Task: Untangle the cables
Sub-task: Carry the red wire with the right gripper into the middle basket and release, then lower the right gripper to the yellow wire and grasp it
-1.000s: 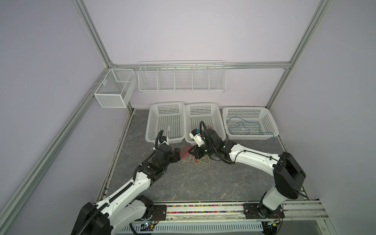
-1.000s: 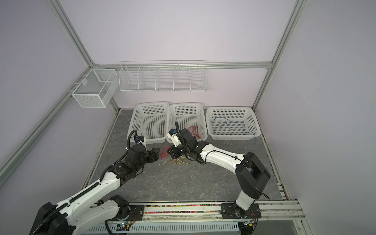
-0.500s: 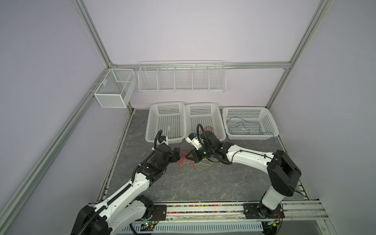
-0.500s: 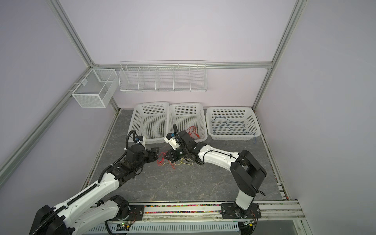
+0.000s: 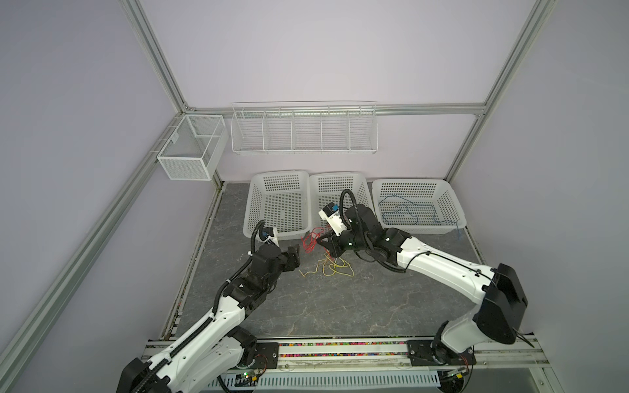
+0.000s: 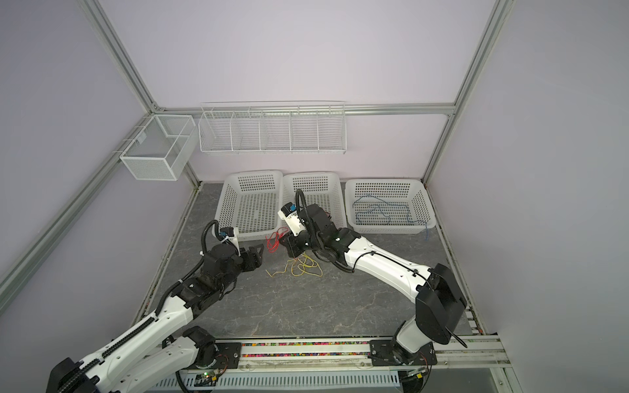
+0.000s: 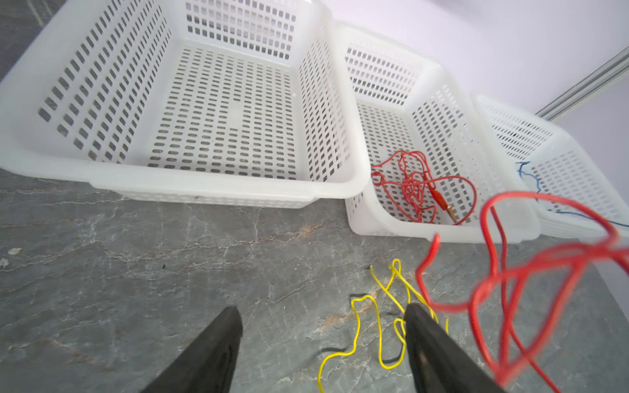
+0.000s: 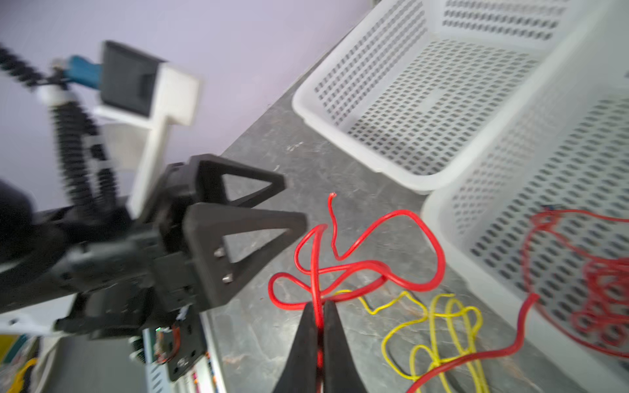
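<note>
The right gripper will next carry the red cable outward over the middle basket and let it go there, since another red cable already lies bunched inside.
My right gripper is shut on a red cable, whose loops hang just above the floor in both top views. A yellow cable lies loose on the floor below it, apart from the red loops. My left gripper is open and holds nothing; it sits a little left of the red cable, facing it. Another red cable lies bunched in the middle basket. A blue cable lies in the right basket.
Three white perforated baskets stand side by side at the back: left, middle, right. A wire rack and a mesh box hang on the walls. The dark stone floor stretches toward the front rail.
My right gripper has dipped and then risen back toward the baskets, lifting the red cable off the yellow one. The left gripper has stayed open and barely shifted.
</note>
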Robot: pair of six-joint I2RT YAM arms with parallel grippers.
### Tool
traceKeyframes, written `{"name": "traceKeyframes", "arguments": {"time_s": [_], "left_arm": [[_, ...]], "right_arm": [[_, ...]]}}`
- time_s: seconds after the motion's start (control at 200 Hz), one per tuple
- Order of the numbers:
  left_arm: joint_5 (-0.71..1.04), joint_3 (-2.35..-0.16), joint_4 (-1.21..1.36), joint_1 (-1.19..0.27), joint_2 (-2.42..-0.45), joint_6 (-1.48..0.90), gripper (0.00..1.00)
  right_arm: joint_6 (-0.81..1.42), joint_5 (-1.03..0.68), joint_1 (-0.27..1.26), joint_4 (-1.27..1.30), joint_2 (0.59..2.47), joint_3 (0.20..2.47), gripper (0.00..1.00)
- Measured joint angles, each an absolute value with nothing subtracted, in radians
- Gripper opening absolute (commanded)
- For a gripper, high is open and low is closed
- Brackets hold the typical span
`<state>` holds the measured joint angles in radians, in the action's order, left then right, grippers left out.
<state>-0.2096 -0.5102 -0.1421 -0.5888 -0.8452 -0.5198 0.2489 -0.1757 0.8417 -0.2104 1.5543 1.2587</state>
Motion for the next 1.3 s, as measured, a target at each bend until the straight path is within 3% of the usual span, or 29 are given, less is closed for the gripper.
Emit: {"name": "traceKeyframes", "arguments": {"time_s": [0.35,0.65,0.865,1.3], "left_arm": [[-0.105,-0.484,-0.072,-0.589,-0.852,-0.507,0.77],[-0.030,-0.484,-0.035,-0.589,-0.934,-0.480,0.77],[0.007,-0.485,0.004,-0.589,-1.003,-0.459,0.77],[0.054,-0.514,0.017,-0.592,-1.097,-0.439,0.76]], "right_arm": [[0.263,0.001,0.588,-0.211,1.706,1.355,0.07],[0.295,0.004,0.580,-0.221,1.849,1.398,0.14],[0.282,0.015,0.580,-0.221,1.792,1.347,0.30],[0.212,0.029,0.653,-0.196,1.489,1.136,0.34]]}}
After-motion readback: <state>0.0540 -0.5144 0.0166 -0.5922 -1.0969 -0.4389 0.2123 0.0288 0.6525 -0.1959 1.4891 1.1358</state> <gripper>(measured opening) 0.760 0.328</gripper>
